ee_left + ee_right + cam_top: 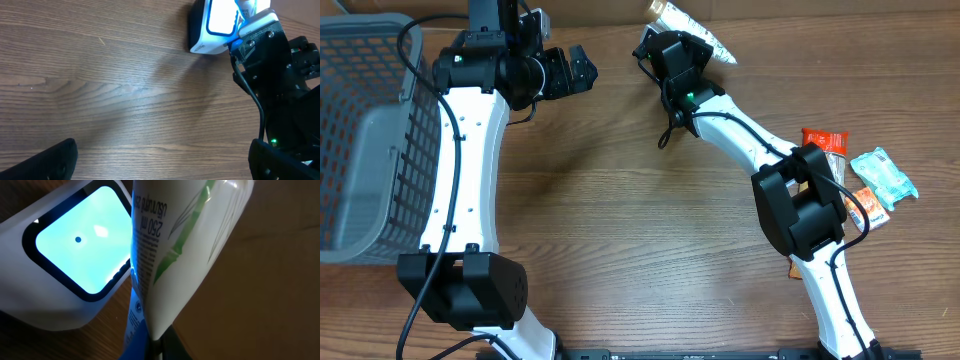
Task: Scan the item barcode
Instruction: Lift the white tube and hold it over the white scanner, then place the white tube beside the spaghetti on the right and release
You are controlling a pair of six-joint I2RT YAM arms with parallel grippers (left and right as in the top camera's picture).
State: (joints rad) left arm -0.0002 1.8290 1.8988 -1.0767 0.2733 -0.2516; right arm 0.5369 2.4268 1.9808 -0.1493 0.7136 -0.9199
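The tube [695,35] goes back and to the right in the overhead view next, and my right gripper lowers it onto the open wood beside the packets.
The item is a white tube [175,245] with green bamboo print and "250 ml" text. My right gripper [160,347] is shut on its flat crimped end. The tube is held at a slant right beside the white barcode scanner [75,255], whose window glows cyan. From overhead, the tube [695,35] sticks out past the right gripper [670,50] at the table's far edge. The left wrist view shows the scanner [212,25] with the right arm [280,75] next to it. My left gripper [160,162] hangs open above bare wood, with nothing between its fingers.
A grey mesh basket [360,130] stands at the far left. At the right lie an orange packet [825,142], a teal packet [883,175] and another orange one [868,205]. A brown cardboard surface [260,280] rises behind the tube.
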